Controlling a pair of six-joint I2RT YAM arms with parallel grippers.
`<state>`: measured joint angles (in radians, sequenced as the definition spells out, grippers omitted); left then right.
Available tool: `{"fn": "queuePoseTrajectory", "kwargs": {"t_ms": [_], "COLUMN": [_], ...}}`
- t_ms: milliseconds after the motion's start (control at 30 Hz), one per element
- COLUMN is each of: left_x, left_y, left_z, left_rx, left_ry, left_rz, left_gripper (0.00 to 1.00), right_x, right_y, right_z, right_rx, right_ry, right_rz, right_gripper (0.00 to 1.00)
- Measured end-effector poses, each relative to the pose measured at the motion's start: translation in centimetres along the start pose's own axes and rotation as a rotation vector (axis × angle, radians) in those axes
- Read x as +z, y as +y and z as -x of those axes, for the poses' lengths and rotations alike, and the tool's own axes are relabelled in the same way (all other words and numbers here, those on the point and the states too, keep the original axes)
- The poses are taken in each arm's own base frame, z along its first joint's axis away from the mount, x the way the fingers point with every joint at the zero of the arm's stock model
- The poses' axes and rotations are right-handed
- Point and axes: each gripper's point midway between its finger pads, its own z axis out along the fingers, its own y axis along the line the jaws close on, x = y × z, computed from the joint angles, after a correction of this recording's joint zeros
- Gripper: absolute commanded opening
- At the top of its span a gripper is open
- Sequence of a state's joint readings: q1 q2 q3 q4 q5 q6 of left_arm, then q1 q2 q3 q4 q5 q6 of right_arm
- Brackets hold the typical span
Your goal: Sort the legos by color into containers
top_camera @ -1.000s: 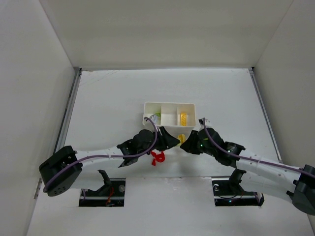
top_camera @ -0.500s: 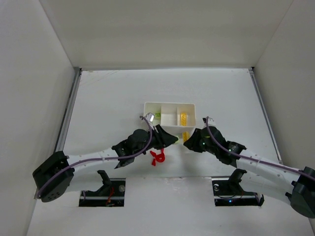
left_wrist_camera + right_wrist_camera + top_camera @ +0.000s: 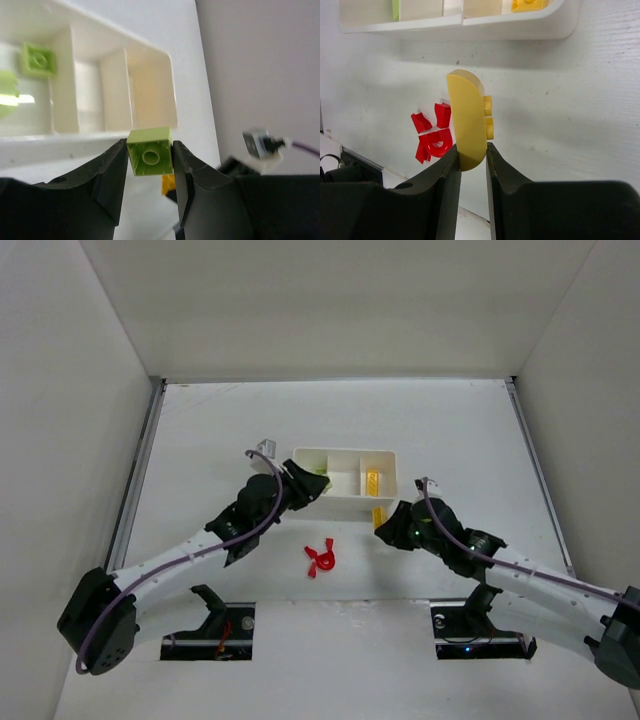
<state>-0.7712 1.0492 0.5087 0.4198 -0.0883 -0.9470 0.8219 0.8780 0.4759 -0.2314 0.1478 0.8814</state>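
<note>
I should next turn my left gripper fingers-down over the tray's green-brick section, left in the left wrist view, and release the light green brick.
The white tray (image 3: 345, 452) has three compartments side by side. My left gripper (image 3: 312, 485) is at the tray's left end, shut on a light green brick (image 3: 150, 157) held over the tray's left compartment. Two other green bricks (image 3: 36, 59) lie in the left compartment. My right gripper (image 3: 383, 524) is shut on a yellow rounded brick (image 3: 466, 120), just in front of the tray's right end (image 3: 520, 27). A yellow brick (image 3: 373, 481) lies in the right compartment. Several red bricks (image 3: 320, 559) lie in a cluster on the table, also showing in the right wrist view (image 3: 432, 135).
White walls enclose the table on the left, back and right. Metal rails (image 3: 140, 470) run along both side edges. Two black mounts (image 3: 222, 622) sit in cut-outs at the near edge.
My left arm has swung up and left from beside the red bricks to the tray's left end, carrying the green brick. My right gripper shifted slightly right with the yellow brick.
</note>
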Motion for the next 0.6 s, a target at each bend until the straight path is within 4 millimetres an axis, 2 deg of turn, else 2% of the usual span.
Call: {"fn": "queuePoseTrajectory", "kwargs": {"t_ms": [133, 233, 333, 467, 600], "left_x": [1.1, 2.3, 3.6, 4.4, 4.9], "left_y": [-0.1, -0.1, 1.0, 3.5, 5.4], "left_z": [4.6, 6.0, 5.9, 5.1, 4.3], "left_rx": [0.075, 0.155, 0.246, 0.371, 0.485], "left_ry": [-0.120, -0.149, -0.141, -0.112, -0.085], "left_rz": [0.090, 0.166, 0.258, 0.399, 0.505], "left_gripper": [0.23, 0.26, 0.27, 0.27, 0.32], "right_x": [-0.6, -1.2, -1.4, -1.7, -1.8], "right_y": [0.4, 0.9, 1.2, 1.1, 1.6], "right_z": [-0.2, -0.4, -0.4, -0.3, 1.0], "right_rx": [-0.010, -0.019, -0.023, -0.039, -0.062], "right_ry": [0.002, 0.002, -0.001, -0.003, -0.028], "right_rz": [0.018, 0.041, 0.053, 0.052, 0.051], "right_gripper": [0.22, 0.22, 0.22, 0.22, 0.23]}}
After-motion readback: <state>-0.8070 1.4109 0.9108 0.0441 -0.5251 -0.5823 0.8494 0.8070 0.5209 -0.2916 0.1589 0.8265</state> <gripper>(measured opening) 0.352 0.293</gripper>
